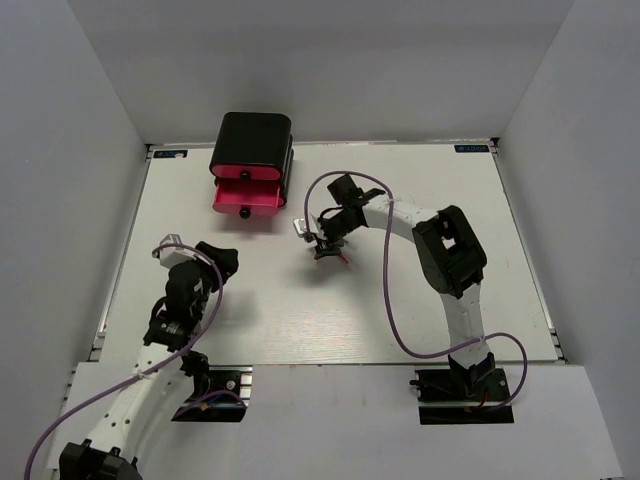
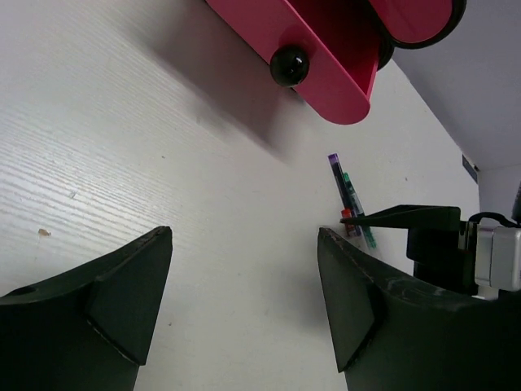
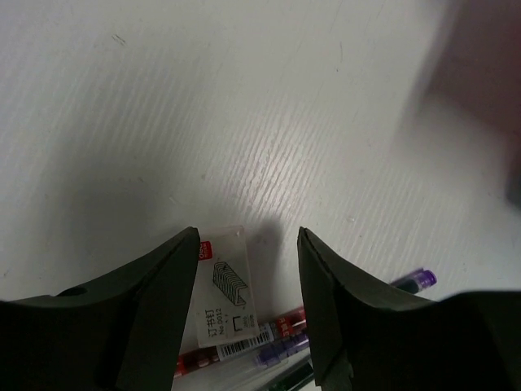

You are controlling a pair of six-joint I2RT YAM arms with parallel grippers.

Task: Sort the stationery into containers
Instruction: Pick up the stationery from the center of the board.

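Note:
My right gripper will ease left in the wrist view and down around the white staple box (image 3: 224, 285) next, as it lies off-center beside one fingertip.
The black cabinet (image 1: 252, 140) stands at the back of the table, left of centre, its lower pink drawer pulled out and the upper one shut; the drawer front (image 2: 334, 77) and a round knob (image 2: 290, 65) show in the left wrist view. My right gripper (image 1: 322, 243) is open, low over a small pile of stationery. In the right wrist view (image 3: 247, 238) a small white staple box (image 3: 224, 285) lies between the jaws, next to the left finger, on top of a red-parted pen (image 3: 277, 332) and a purple one (image 3: 411, 281). My left gripper (image 1: 216, 262) (image 2: 244, 277) is open and empty over bare table.
The pens (image 2: 350, 199) lie on the table right of the drawers, with a finger of the right gripper (image 2: 407, 216) over their near end. White walls enclose the table on three sides. The purple pen and the red-parted one show in the left wrist view.

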